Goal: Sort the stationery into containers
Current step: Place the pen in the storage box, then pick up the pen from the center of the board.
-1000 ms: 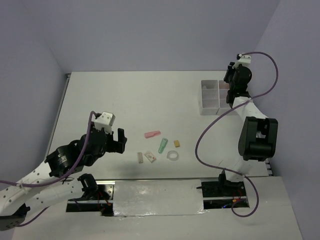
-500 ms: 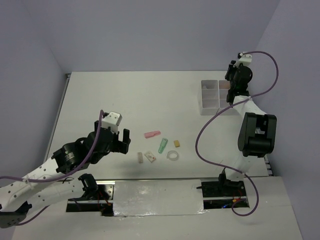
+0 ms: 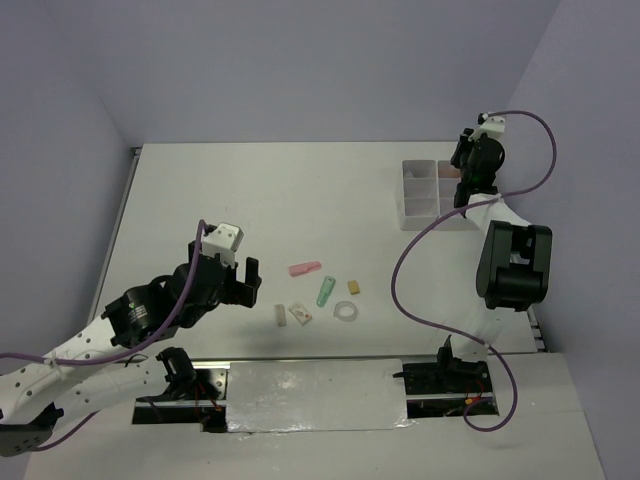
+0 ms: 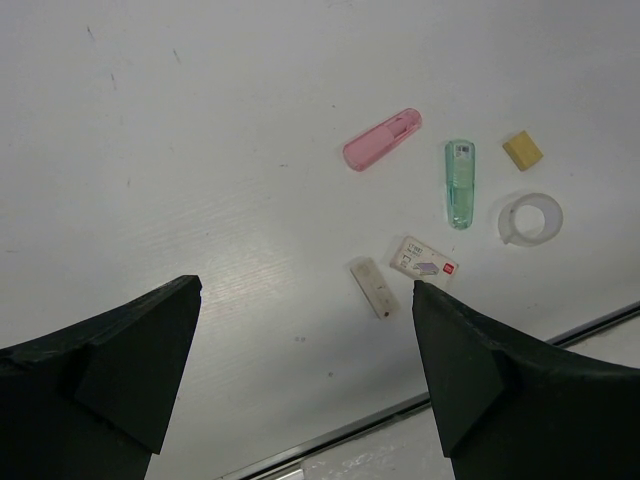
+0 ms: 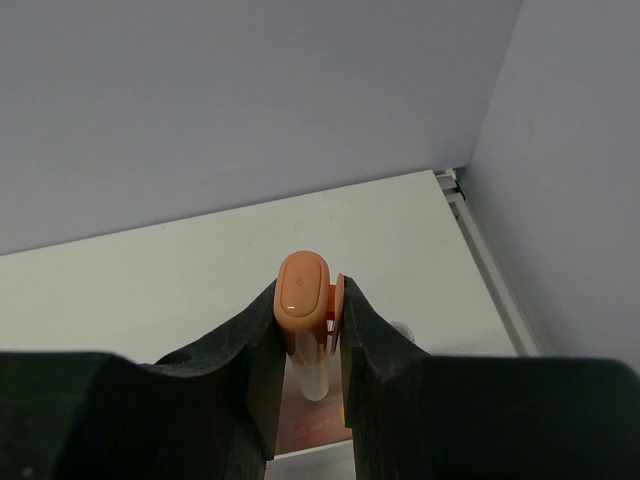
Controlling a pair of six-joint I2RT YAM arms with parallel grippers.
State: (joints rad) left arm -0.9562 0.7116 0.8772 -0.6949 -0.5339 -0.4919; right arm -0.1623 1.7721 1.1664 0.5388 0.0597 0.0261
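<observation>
The green pen's near end [image 3: 322, 301] [image 4: 460, 213] lies below the left gripper and to its right in the top view, so the left gripper will move across and down onto it next.
Loose stationery lies at the table's front middle: a pink marker [image 3: 305, 268] [image 4: 382, 139], a green pen [image 3: 325, 291] [image 4: 459, 183], a yellow eraser [image 3: 354, 287] [image 4: 522, 150], a clear tape ring [image 3: 346, 313] [image 4: 530, 218], a labelled white eraser [image 3: 301, 314] [image 4: 431, 265] and a small white stick [image 3: 280, 315] [image 4: 375, 287]. My left gripper [image 3: 247, 280] [image 4: 305, 290] is open and empty, above the table just left of them. My right gripper [image 3: 462, 170] [image 5: 310, 285] is shut on an orange-capped marker [image 5: 302, 290], held upright over the white trays [image 3: 428, 187].
The trays stand at the far right near the table's right edge. A pinkish item lies in the compartment under the held marker [image 5: 320, 432]. A metal rail [image 4: 420, 400] runs along the table's near edge. The purple back wall is close behind the right gripper.
My left arm has moved right and forward toward the loose items, then held still. My right gripper has shifted slightly to the right over the trays, still holding the marker.
</observation>
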